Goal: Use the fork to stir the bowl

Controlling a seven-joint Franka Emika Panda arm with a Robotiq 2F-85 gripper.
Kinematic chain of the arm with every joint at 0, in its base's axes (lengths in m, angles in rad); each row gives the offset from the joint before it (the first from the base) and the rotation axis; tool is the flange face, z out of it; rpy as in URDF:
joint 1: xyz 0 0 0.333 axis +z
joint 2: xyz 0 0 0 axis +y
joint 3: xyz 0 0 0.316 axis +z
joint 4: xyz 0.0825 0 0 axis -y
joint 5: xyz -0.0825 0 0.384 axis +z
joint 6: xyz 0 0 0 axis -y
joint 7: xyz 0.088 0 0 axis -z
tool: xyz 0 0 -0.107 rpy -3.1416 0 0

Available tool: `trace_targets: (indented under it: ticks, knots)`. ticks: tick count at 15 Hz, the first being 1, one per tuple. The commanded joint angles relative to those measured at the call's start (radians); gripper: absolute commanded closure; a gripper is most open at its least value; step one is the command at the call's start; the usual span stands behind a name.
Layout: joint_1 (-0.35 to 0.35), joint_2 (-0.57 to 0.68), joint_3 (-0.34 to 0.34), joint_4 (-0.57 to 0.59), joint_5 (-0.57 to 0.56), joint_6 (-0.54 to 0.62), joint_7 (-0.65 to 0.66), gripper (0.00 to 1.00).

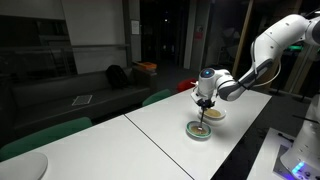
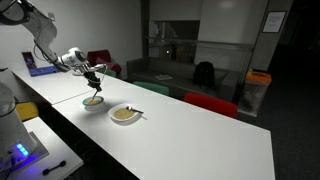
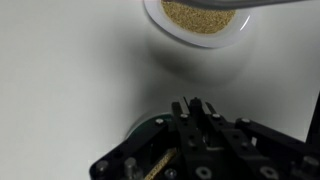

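Note:
The fork already points down inside the bowl's rim, so I will lower my gripper a little over the pale green-rimmed bowl (image 1: 199, 129) and open it.
The bowl (image 1: 199, 129) with its pale green rim sits on the white table (image 1: 150, 135); it also shows in an exterior view as the bowl (image 2: 94, 101). My gripper (image 1: 205, 101) hangs straight above it, shut on the fork (image 1: 204, 114), a thin dark stick pointing down into the bowl. From the other side, the gripper (image 2: 92, 76) holds the fork (image 2: 94, 89) over the same bowl. In the wrist view the gripper (image 3: 195, 104) has its fingers pressed together, and the bowl's green rim (image 3: 137, 131) peeks out beneath them.
A cream round dish (image 1: 213, 113) with tan contents stands close beside the bowl, also seen as the dish (image 2: 125, 115) and the dish (image 3: 198, 17). Green chairs (image 1: 45, 135) and a red chair (image 2: 210, 103) line the table's far side. A blue-lit device (image 2: 20, 151) sits nearby.

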Motion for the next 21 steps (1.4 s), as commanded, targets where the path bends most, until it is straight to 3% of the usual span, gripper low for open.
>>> trace_targets:
  ticks: [1,21]
  knots:
    - [-0.018,-0.002,-0.005,-0.018,0.013,0.056,-0.045,0.97]
    - [-0.028,0.046,-0.016,-0.009,0.010,0.091,-0.053,0.97]
